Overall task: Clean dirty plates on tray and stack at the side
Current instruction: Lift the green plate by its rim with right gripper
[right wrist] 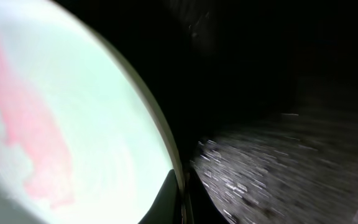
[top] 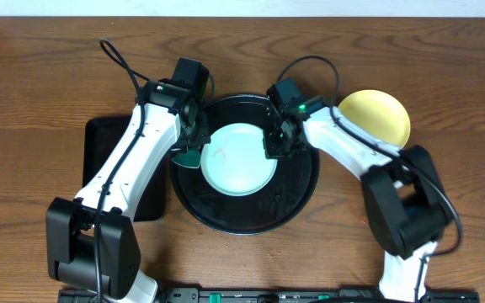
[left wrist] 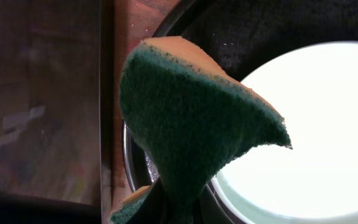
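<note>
My right gripper rises past the tray's rim next, then lowers and releases the mint-blue plate [top: 240, 158] onto the pale yellow plate [top: 375, 118], since that one lies at the side.
A pale mint-blue plate [top: 240, 158] lies in the round black tray [top: 244, 217]; it bears a pink smear [right wrist: 36, 143]. My right gripper [top: 274, 145] is shut on the plate's right rim [right wrist: 166, 143]. My left gripper [top: 190, 145] is shut on a green and yellow sponge [left wrist: 185, 118], held at the tray's left rim beside the plate [left wrist: 303, 130]. A pale yellow plate [top: 375, 118] lies on the wooden tabletop [top: 40, 76] to the right of the tray. Any second mint plate is hidden.
A smaller rectangular black tray [top: 108, 143] lies left of the round tray, partly under my left arm. The table's front edge carries the arm bases [top: 251, 295].
</note>
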